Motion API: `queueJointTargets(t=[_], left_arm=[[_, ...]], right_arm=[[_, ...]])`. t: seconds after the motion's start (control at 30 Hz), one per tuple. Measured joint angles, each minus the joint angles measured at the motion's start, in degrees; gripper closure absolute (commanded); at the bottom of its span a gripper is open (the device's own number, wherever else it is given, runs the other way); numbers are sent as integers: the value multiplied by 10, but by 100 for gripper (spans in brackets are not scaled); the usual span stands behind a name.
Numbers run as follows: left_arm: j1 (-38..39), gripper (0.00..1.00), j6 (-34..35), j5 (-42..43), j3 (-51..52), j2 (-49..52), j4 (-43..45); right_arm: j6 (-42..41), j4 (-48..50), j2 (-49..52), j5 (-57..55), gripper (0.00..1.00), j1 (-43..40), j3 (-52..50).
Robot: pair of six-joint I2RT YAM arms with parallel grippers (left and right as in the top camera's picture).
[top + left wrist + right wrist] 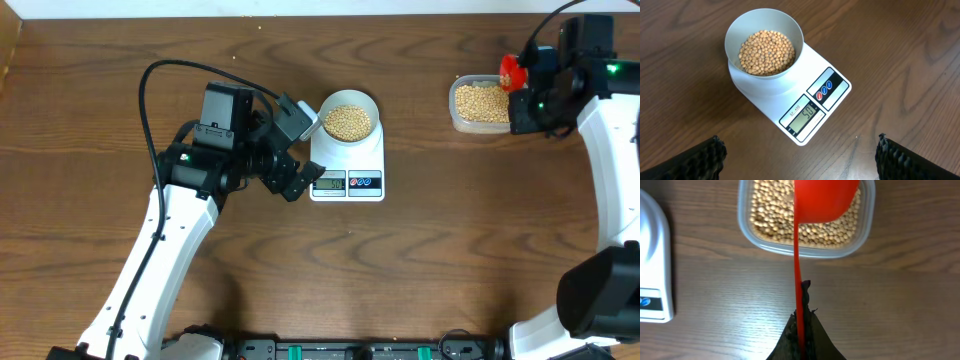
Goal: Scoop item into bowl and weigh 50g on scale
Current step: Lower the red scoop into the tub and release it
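Observation:
The scale shows the target weight, so I need to move my right gripper down and to the left in the overhead view and let go of the scoop [822, 197] on the tub's beans.
The pale bowl [349, 112] sits on the white scale [348, 172] mid-table and holds a heap of tan beans [348, 122]. In the left wrist view the bowl [764, 37] is on the scale [832, 97], and the display [806, 114] reads about 50. My left gripper [288, 150] is open and empty just left of the scale; its fingertips [799, 157] point toward the scale. My right gripper [801, 320] is shut on the handle of a red scoop [822, 197], which hangs over the clear tub of beans [805, 230] at the right [482, 103].
The scale's edge shows at the left of the right wrist view [652, 265]. A black cable [150, 90] loops above the left arm. The table's far edge runs along the top, and the arm bases stand at the front.

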State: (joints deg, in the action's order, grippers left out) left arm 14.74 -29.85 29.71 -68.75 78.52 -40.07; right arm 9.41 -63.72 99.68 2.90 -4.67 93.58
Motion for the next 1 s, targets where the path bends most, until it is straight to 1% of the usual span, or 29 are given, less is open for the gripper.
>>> queueJointTargets(t=[0.53,1.0], left_arm=[[0,2,0,0,0,0,0],[0,2,0,0,0,0,0]], right_arm=[[-25,1,40,-138,98,64,-3],[-30,1,41,-164,98,68,-3]])
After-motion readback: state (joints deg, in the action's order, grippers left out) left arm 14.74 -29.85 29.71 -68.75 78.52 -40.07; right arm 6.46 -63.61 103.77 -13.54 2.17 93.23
